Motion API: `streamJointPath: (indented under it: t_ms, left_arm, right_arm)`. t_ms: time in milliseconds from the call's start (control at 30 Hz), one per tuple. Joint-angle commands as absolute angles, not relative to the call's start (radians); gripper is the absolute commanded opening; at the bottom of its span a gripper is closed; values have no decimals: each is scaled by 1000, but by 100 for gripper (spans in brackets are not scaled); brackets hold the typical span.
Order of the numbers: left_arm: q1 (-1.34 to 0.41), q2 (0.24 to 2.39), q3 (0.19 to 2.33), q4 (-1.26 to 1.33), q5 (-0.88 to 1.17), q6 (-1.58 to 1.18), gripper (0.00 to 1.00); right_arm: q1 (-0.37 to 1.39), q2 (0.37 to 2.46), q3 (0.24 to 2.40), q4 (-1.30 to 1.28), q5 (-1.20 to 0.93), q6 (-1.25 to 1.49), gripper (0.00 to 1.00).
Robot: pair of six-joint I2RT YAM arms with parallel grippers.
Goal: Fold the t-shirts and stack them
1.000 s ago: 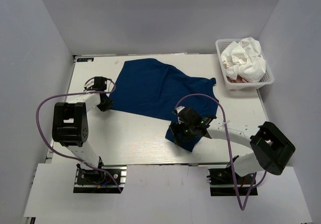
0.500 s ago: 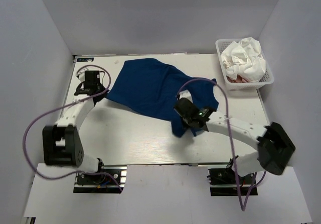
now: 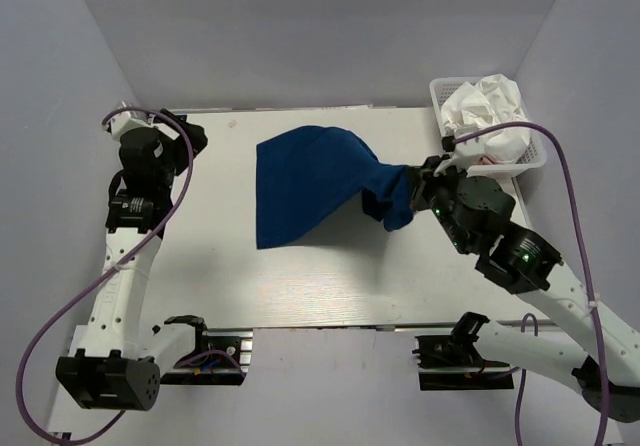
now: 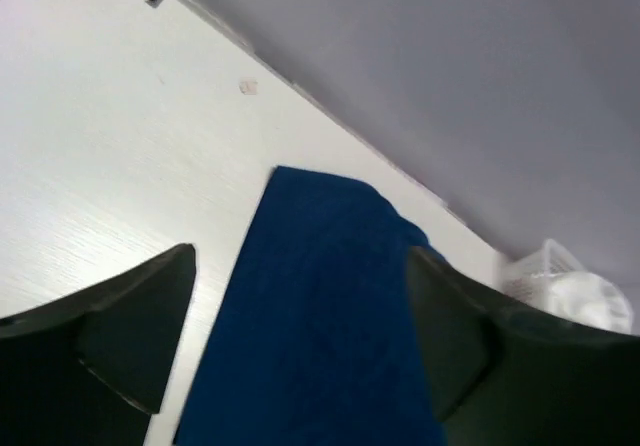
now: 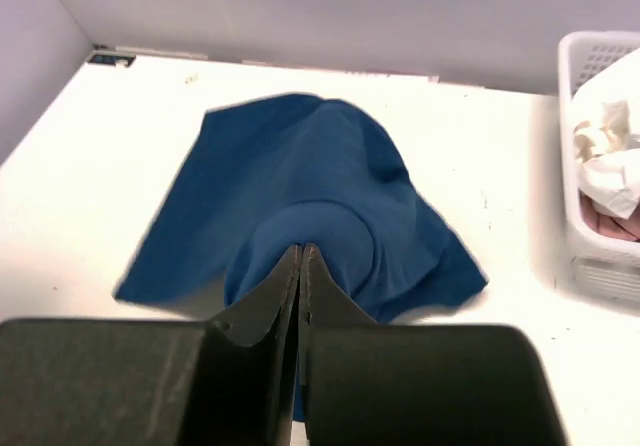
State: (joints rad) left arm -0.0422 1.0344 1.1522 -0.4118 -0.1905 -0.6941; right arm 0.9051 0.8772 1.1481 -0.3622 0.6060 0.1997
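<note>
My left gripper should next move down and back, toward the right in the top view, onto the navy t-shirt's near corner [image 3: 262, 243], because the corner is lying flat and unheld.
My right gripper [image 3: 422, 178] is shut on a bunched fold of the navy blue t-shirt [image 3: 305, 181] and holds it up at the right. The rest of the cloth drapes down leftward to the table [image 3: 330, 276]. In the right wrist view the shut tips of the right gripper [image 5: 303, 249] pinch the navy t-shirt [image 5: 300, 166]. My left gripper [image 4: 300, 256] is open and empty, raised at the back left, apart from the navy t-shirt [image 4: 330, 306]. A crumpled white t-shirt [image 3: 490, 116] lies over a pink one [image 3: 478, 158] in the basket.
The white mesh basket [image 3: 438, 94] stands at the back right corner, just behind the right gripper. Grey walls close in the table on the left, back and right. The right arm's purple cable loops over the basket.
The left gripper opened, let go of the navy t-shirt and rose to the back left. The right gripper shut on the shirt's near edge and lifted it up and to the right.
</note>
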Motion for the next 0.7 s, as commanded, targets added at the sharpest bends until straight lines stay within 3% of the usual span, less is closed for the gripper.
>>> streamJointPath:
  t_ms: [0, 300, 667]
  left_arm:
    - [-44, 1103, 1113, -523, -73, -695, 100]
    - [-107, 1195, 790, -373, 322, -686, 100]
    - [-366, 1423, 779, -440, 115, -695, 100]
  right_arm:
    - [904, 857, 1109, -385, 624, 178, 0]
    - [903, 969, 965, -515, 655, 317, 0]
    - [867, 962, 873, -500, 635, 351, 0]
